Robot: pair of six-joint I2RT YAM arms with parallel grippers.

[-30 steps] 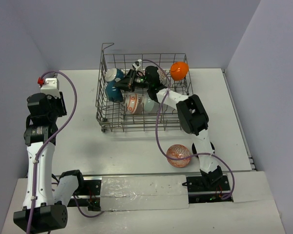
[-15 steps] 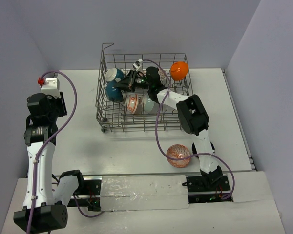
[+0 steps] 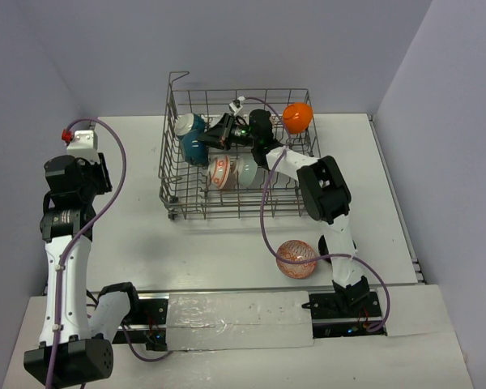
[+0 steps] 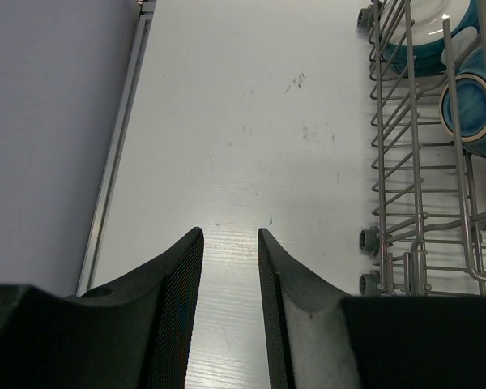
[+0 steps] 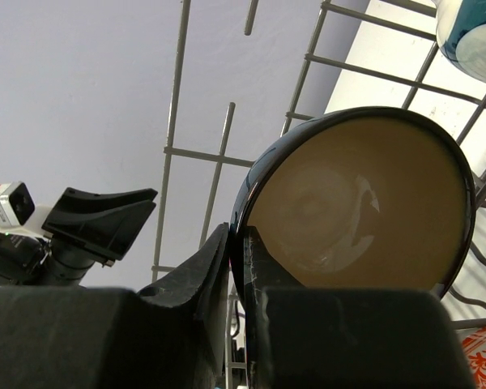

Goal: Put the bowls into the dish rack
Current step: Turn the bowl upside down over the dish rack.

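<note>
My right gripper should next lower the dark bowl onto the wires of the open gap below, between the teal and red-patterned bowls, and release the dark bowl's rim.
The dish rack [image 3: 172, 174] stands at the back of the table, and my right gripper [image 3: 213, 139] reaches into its left half. That gripper [image 5: 236, 231] is shut on the rim of a dark bowl with a tan inside [image 5: 360, 203], held on edge among the tines [image 3: 196, 150]. Other bowls in the rack: a teal one [image 3: 186, 124], a red-patterned one [image 3: 219, 172], a pale one [image 3: 248, 170] and an orange one [image 3: 297, 116]. An orange-patterned bowl [image 3: 296, 258] sits on the table in front of the rack. My left gripper [image 4: 229, 232] is open with nothing between its fingers, over the table left of the rack.
The rack's feet and lower wires [image 4: 371, 241] show at the right of the left wrist view, with teal bowls [image 4: 470, 105] behind them. Walls close off the table on three sides. The right arm's cable [image 3: 263, 219] loops over the rack's front edge.
My right gripper has shifted a little to the right and towards the back inside the rack, carrying the dark bowl with it. The left arm has not moved.
</note>
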